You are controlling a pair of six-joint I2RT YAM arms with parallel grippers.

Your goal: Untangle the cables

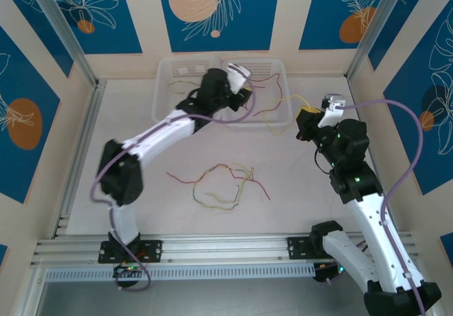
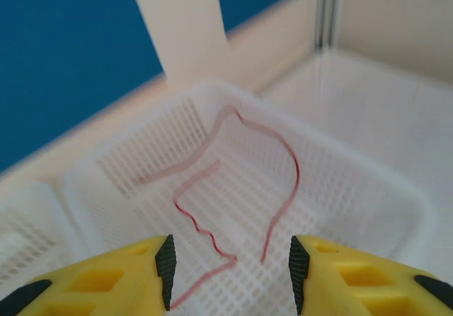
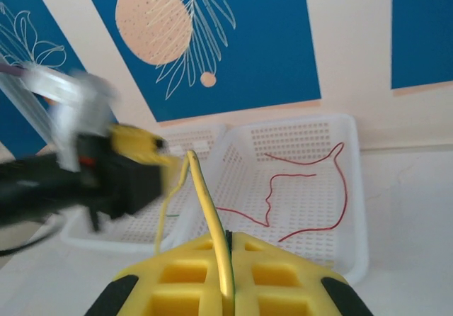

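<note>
The right gripper carries its cable across beyond the red cables' basket next, over the basket already holding a yellow-green cable, and releases it.
A loose tangle of red and yellow-green cables [image 1: 223, 181] lies on the middle of the table. Red cables [image 2: 283, 153] rest on the floor of the right white basket [image 2: 396, 188]. My left gripper [image 2: 230, 270] hangs open above them with nothing between its fingers; from above it [image 1: 239, 83] is over that basket. My right gripper [image 3: 230, 259] is shut on a yellow-green cable [image 3: 205, 195] that rises out of the jaws and droops down to the left. From above, this gripper [image 1: 308, 110] stands just right of the baskets, its cable [image 1: 279, 107] trailing across the basket's edge.
Two white mesh baskets stand side by side at the back wall, the left one [image 1: 177, 82] and the right one [image 1: 272, 71]. The left arm [image 3: 85, 167] shows blurred beside the baskets. Metal frame posts [image 1: 64, 32] flank the workspace; the arm bases sit on the front rail [image 1: 226, 249].
</note>
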